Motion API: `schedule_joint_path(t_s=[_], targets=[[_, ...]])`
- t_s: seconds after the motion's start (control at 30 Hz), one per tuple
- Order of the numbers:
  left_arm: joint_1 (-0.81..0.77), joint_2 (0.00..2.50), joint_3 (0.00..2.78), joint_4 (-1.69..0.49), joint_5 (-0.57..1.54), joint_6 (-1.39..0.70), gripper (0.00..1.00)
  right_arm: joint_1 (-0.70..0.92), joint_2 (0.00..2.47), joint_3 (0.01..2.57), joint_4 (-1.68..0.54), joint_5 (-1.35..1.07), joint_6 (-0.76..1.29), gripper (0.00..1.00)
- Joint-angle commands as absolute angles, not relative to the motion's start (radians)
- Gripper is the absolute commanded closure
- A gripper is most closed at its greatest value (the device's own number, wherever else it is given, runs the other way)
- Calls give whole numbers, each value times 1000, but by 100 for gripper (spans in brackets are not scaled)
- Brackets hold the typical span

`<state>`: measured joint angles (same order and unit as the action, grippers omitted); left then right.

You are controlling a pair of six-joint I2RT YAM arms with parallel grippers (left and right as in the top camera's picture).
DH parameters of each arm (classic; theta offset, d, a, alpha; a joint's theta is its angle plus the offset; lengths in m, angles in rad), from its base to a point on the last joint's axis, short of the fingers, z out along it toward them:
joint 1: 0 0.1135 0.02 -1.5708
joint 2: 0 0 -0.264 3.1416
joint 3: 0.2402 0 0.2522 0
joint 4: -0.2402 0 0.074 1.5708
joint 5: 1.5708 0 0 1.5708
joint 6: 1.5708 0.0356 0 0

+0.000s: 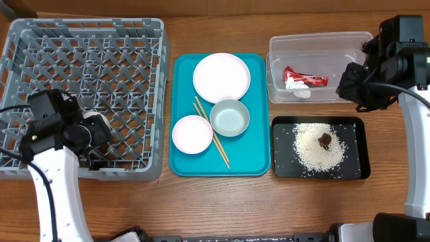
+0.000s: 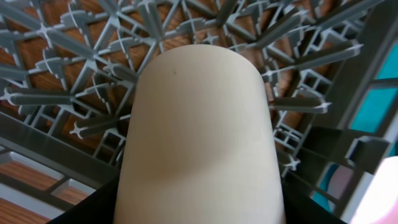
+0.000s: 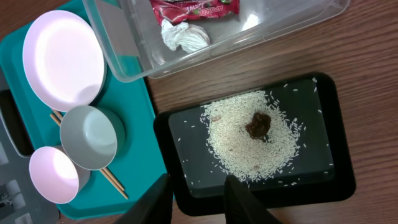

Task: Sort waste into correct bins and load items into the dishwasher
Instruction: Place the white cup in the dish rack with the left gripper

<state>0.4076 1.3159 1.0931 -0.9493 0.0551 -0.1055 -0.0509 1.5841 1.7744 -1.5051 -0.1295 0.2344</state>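
My left gripper will next lower the small white cup (image 2: 200, 124) among the dish rack's upright wires just below it and release it.
My left gripper (image 1: 93, 132) is shut on the small white cup (image 2: 200, 124), holding it over the near right part of the grey dish rack (image 1: 87, 40). The teal tray carries the white plate (image 1: 222, 76), the pink bowl (image 1: 192, 134), the grey-green bowl (image 1: 229, 117) and the chopsticks (image 1: 213, 139). The red-and-white wrapper (image 1: 306, 78) and the tissue scrap (image 3: 183, 36) lie in the clear tub (image 1: 321, 39). Rice (image 1: 321, 149) with a brown lump (image 1: 325, 140) lies in the black tray (image 1: 359, 144). My right gripper (image 3: 198, 190) hangs open and empty by the clear tub's near right corner.
The teal tray (image 1: 255, 158) sits between the rack and the clear tub and black tray. Bare wooden table (image 1: 215, 195) runs along the front. The right arm's body (image 1: 396, 54) stands at the table's right edge, beside the clear tub.
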Motion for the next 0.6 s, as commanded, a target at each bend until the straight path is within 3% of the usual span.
schedule_joint_path(t_s=[0.0,0.3,0.37,0.47,0.57], targets=[[412,1356,1118,-939,17,-124,94,-52,1582,1781,-1508,-120,226,71],[412,1473,1118,-889,-7,-124,75,-52,1582,1781,-1526,-120,227,71],[412,1484,1118,-878,-6,-127,63,-52,1582,1781,-1531,-120,227,71],[412,1484,1118,-873,5,-128,0,-52,1582,1781,-1533,-120,227,71],[412,1483,1144,-878,59,-128,1,-52,1582,1781,-1533,-120,227,71]])
